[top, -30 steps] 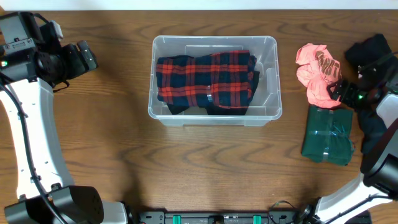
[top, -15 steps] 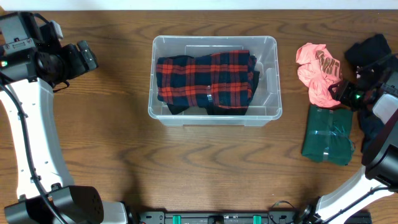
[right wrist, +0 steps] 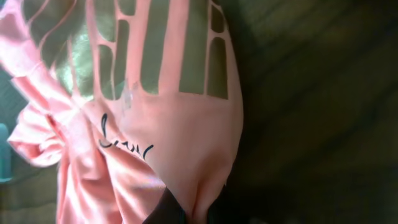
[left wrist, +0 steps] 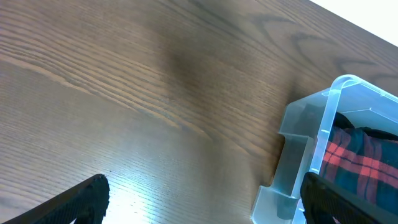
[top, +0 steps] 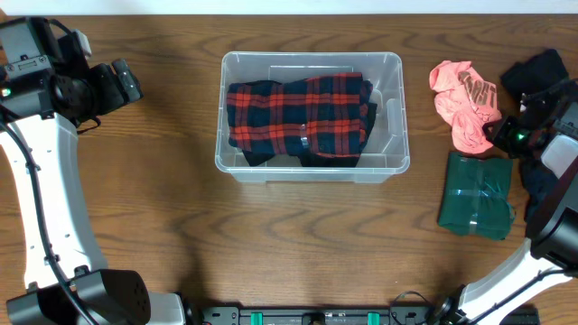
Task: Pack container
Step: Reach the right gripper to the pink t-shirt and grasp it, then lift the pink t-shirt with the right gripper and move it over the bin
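I next need to carry the shirt (top: pixel 462 101) with my right gripper up and to the left in the overhead view onto the plaid garment's far end (top: pixel 247 118), then let go of it, because it lies unpacked outside.
The clear container (top: pixel 312 58) stands mid-table with a red and navy plaid garment (top: pixel 298 117) folded inside. To its right lies a crumpled pink shirt (top: pixel 462 101) with printed lettering. My right gripper (top: pixel 497 135) is shut on that shirt's lower right edge; in the right wrist view the pink shirt (right wrist: pixel 155 93) fills the left and middle of the frame and its fold is pinched in the right gripper (right wrist: pixel 199 214). My left gripper (top: pixel 135 86) hangs open over bare wood at the far left. Its wrist view shows the left gripper (left wrist: pixel 202 202) wide open, beside the container's corner (left wrist: pixel 311 149) with plaid cloth (left wrist: pixel 360 162).
A folded dark green garment (top: pixel 477 194) lies just below the pink shirt. A black garment (top: pixel 537 72) sits at the far right edge, partly under the right arm. Bare wood lies between the left arm and the container.
My right gripper has closed on the pink shirt's edge, and the cloth has bunched and shifted slightly toward it. The left arm has not moved.
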Tool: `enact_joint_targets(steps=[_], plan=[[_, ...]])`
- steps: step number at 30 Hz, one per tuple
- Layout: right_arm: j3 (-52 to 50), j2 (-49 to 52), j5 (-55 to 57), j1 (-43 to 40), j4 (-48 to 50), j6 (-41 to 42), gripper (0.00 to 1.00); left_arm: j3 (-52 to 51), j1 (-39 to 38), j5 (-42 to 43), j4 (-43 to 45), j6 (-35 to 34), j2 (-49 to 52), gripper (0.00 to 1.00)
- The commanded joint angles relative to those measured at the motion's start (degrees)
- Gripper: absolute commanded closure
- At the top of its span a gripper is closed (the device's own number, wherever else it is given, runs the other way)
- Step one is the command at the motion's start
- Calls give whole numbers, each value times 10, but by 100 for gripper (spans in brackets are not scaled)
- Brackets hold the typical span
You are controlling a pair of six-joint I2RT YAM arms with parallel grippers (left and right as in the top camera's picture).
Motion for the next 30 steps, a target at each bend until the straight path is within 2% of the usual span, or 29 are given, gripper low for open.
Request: enact_joint_targets(steps=[1, 8, 16, 23, 30], plan=[[8, -54, -25, 7, -12, 23, 99, -3, 2, 1, 0, 10, 1, 2], [23, -206, -53, 29, -35, 91, 99, -3, 2, 1, 0, 10, 1, 2], [27, -363, -28, 121, -38, 154, 99, -3, 2, 1, 0, 10, 1, 2], [27, -430, 29, 267, -31, 180, 99, -3, 2, 1, 0, 10, 1, 2], [27, -409, 147, 453, 23, 210, 99, -3, 2, 1, 0, 10, 1, 2]])
